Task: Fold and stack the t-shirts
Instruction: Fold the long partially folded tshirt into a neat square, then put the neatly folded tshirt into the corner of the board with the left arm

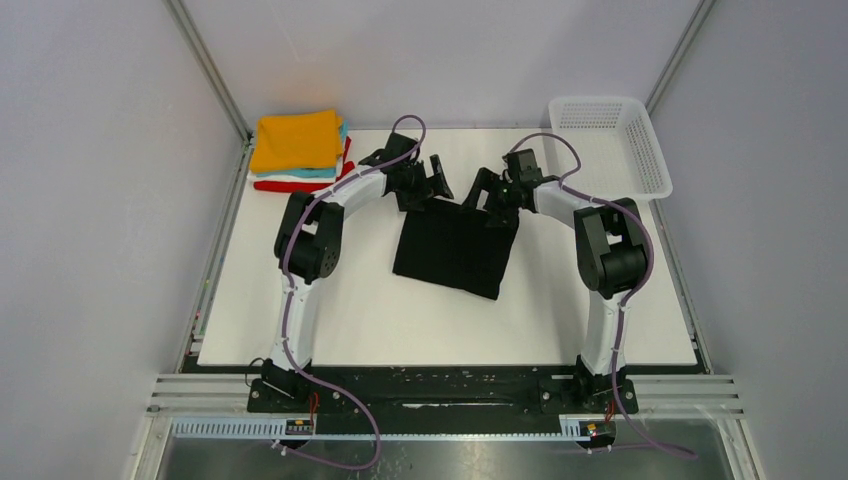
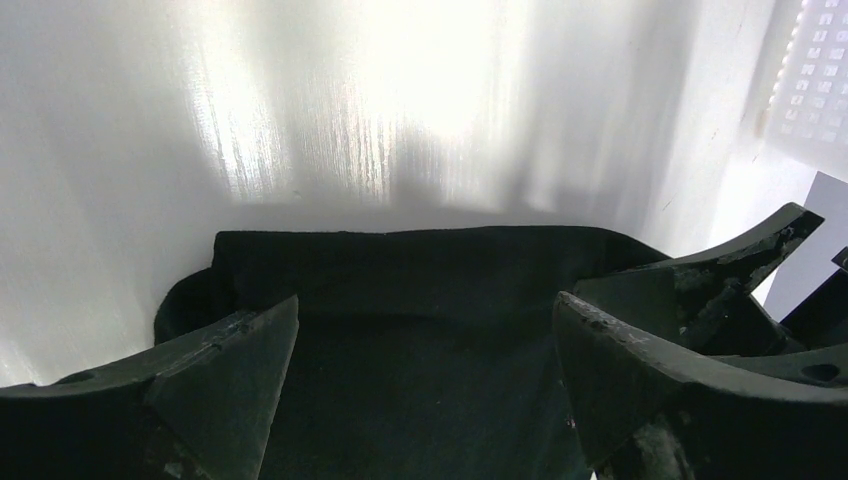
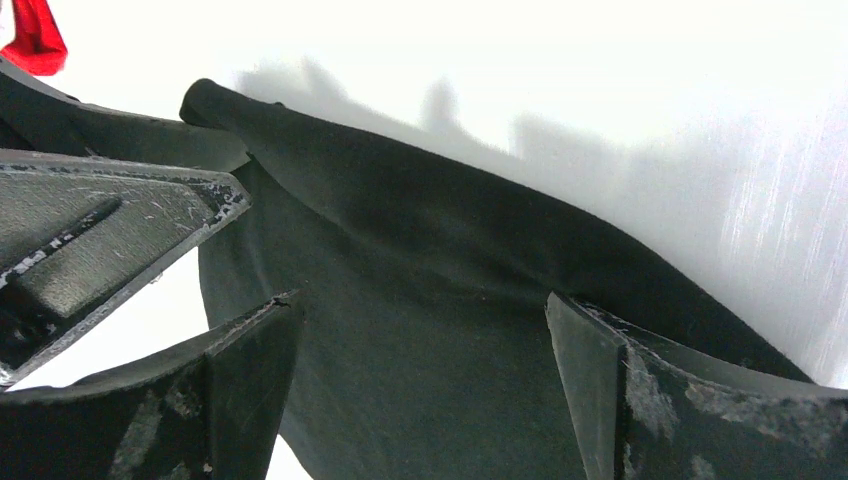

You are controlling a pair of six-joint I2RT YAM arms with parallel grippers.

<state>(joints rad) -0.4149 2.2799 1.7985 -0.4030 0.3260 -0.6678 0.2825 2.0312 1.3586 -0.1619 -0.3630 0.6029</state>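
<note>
The black t-shirt is already folded, so the left gripper next needs to move back and down over the t-shirt's side edge nearest the stack (image 1: 402, 238), which is back from its fingers.
A black t-shirt (image 1: 455, 250) lies folded into a rough rectangle in the middle of the white table. Both grippers hover at its far edge, close together. My left gripper (image 1: 425, 180) is open, and in the left wrist view the dark cloth (image 2: 420, 300) fills the wide gap between its fingers (image 2: 230, 370). My right gripper (image 1: 490, 190) is open too, above the shirt's folded edge (image 3: 430, 250), with nothing pinched. A stack of folded t-shirts (image 1: 297, 140) sits at the far left corner: orange on top, then teal, white and red.
A white mesh basket (image 1: 608, 145) stands at the far right corner. Grey walls close in the table on three sides. In the right wrist view the left gripper's finger (image 3: 100, 230) is close by, and a scrap of red cloth (image 3: 35, 40) shows at the top left.
</note>
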